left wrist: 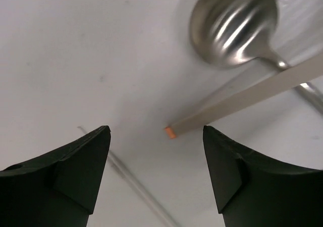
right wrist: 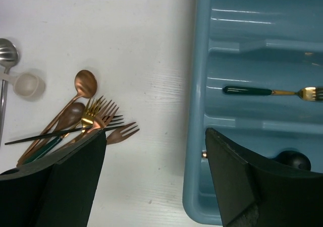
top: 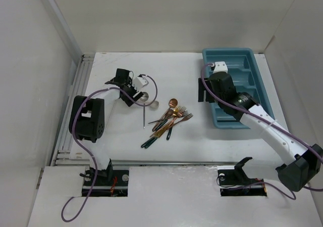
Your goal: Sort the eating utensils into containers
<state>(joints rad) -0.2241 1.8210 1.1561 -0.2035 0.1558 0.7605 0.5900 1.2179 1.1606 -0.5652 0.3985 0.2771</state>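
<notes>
The white scoop's thin handle lies at an angle, right of my left gripper in the top view, so I shift right next and turn to straddle it.
A loose pile of copper, gold and dark-handled eating utensils (top: 169, 118) lies mid-table, seen as forks and spoons (right wrist: 86, 121) in the right wrist view. The teal tray of containers (top: 257, 70) stands at the right. One slot holds a green-handled gold fork (right wrist: 267, 91). My right gripper (right wrist: 155, 133) is open and empty, straddling the tray's left rim (right wrist: 198, 86). My left gripper (left wrist: 156, 131) is open and empty over bare table, just short of a silver spoon (left wrist: 233, 25) and a beige stick with an orange tip (left wrist: 242, 98).
A small white scoop (top: 154, 104) lies beside the silver spoon (top: 145, 97), left of the pile. A dark round object (right wrist: 293, 160) sits in the tray's nearest slot, partly hidden by my right finger. White walls enclose the table on three sides.
</notes>
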